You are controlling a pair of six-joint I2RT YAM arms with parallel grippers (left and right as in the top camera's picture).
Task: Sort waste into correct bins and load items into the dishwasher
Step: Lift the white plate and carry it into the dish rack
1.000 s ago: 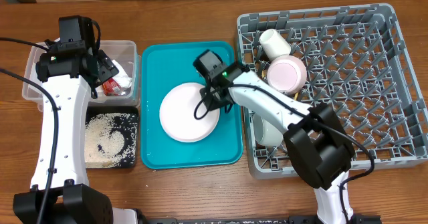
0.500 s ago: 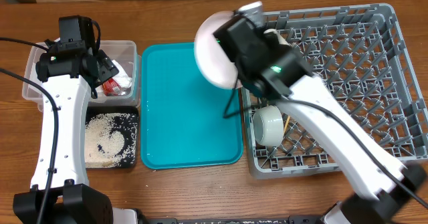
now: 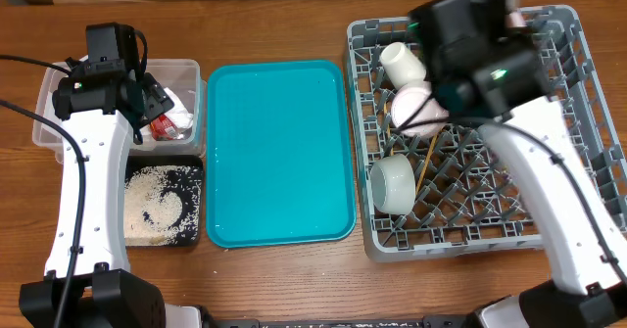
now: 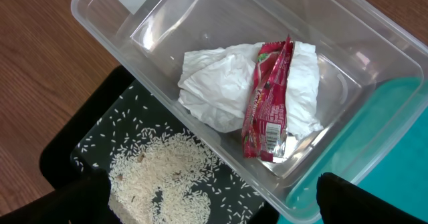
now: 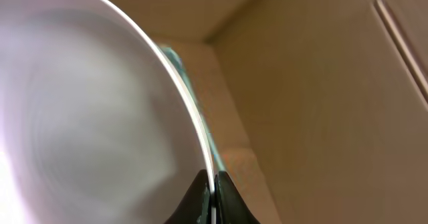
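The plate is already on edge, so the robot's right gripper should next go down into the rack's empty wires beside the pinkish bowl and release the plate's rim.
My right gripper (image 5: 212, 185) is shut on the rim of the pale pink plate (image 5: 87, 110), which it holds on edge. In the overhead view that arm hangs over the back of the grey dishwasher rack (image 3: 558, 181) and hides the plate. The rack holds a cream cup (image 3: 402, 64), a pinkish bowl (image 3: 421, 108), a pale bowl (image 3: 392, 186) and chopsticks (image 3: 427, 162). My left gripper (image 4: 214, 204) hangs open above the clear tub (image 4: 374, 43), which holds the white napkin (image 4: 214, 83) and red wrapper (image 4: 267, 97). Rice (image 4: 160, 177) lies in the black tray (image 4: 80, 137).
The teal serving tray (image 3: 279, 152) lies between the bins and the rack with nothing on it. Wooden table surface surrounds everything. A cardboard wall fills the right side of the right wrist view.
My right gripper has lifted the plate off the teal tray and carried it right, over the rack. The left arm has not moved.
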